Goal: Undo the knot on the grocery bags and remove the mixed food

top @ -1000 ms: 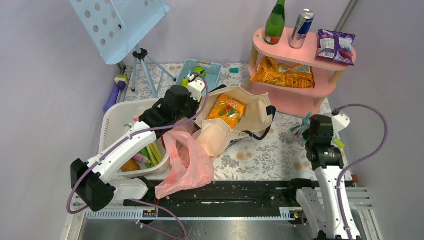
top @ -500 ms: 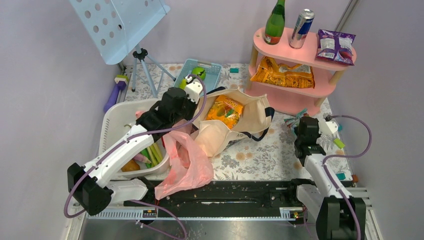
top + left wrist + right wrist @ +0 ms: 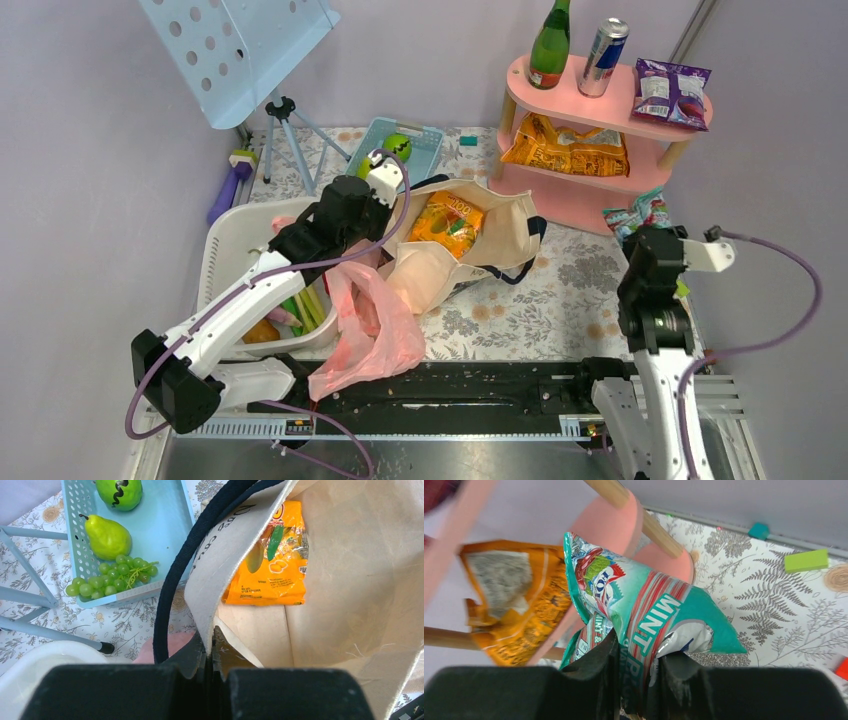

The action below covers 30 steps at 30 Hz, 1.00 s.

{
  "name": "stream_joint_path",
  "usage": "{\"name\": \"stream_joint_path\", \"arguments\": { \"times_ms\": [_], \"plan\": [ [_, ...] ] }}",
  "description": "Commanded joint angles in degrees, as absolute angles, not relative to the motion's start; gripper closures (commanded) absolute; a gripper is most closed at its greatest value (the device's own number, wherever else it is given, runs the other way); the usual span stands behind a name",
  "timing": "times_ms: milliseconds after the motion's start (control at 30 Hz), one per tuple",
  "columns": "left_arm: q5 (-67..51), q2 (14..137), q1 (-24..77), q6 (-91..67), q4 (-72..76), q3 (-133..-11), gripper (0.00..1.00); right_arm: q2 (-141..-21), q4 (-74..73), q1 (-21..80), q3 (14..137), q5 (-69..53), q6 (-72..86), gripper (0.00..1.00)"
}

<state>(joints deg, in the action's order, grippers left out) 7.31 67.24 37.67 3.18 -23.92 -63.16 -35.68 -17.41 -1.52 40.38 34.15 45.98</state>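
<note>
My right gripper rises and goes outward over the pink shelf's top board next and releases the mint packet (image 3: 659, 610) there, since the purple crisp packet already lies on that board.
The beige canvas tote (image 3: 500, 240) lies open at mid-table, with an orange snack packet (image 3: 452, 222) inside, also clear in the left wrist view (image 3: 270, 565). My left gripper (image 3: 398, 212) is shut on the tote's left rim (image 3: 205, 595), beside its black handle (image 3: 170, 595). The pink plastic bag (image 3: 372, 330) lies slack in front of the tote. My right gripper (image 3: 636, 655) is shut on a teal mint snack packet (image 3: 659, 610) and holds it up by the pink shelf's right foot (image 3: 636, 213). Leeks (image 3: 305, 305) lie in the white tub. A pear (image 3: 107, 537) sits in the blue basket.
The pink shelf (image 3: 610, 105) at back right carries a green bottle (image 3: 550, 45), a drink can (image 3: 603, 55), a purple crisp packet (image 3: 672, 90) and orange crisp packets (image 3: 565, 150). A white tub (image 3: 225, 250) stands left. A blue basket (image 3: 425, 140) and a tripod stand (image 3: 285, 115) are at the back.
My right gripper moved mainly upward, carrying the mint packet. My left gripper keeps hold of the tote rim and has barely moved.
</note>
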Motion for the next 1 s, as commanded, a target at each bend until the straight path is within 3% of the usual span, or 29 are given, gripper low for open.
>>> {"name": "stream_joint_path", "arguments": {
  "times_ms": [0,167,367,600,967],
  "plan": [
    [9.9,64.4,37.1,4.2,-16.2,-64.9,1.00,-30.5,-32.1,-1.7,52.0,36.7,47.8,1.00],
    [8.8,63.9,37.1,3.4,-16.2,-64.9,1.00,-42.0,-39.3,-1.7,74.2,30.8,44.0,1.00],
    [7.5,62.8,37.2,2.7,-15.6,-64.5,1.00,-55.3,-38.2,-1.8,90.4,30.0,46.6,1.00],
    [7.7,63.1,37.2,2.6,-16.1,-64.7,1.00,-64.8,-33.8,-1.8,99.6,34.4,52.8,1.00],
    [7.3,62.7,38.0,2.7,-16.5,-64.9,1.00,-70.8,-23.5,-1.9,100.7,42.4,52.9,1.00]
  ]
}}
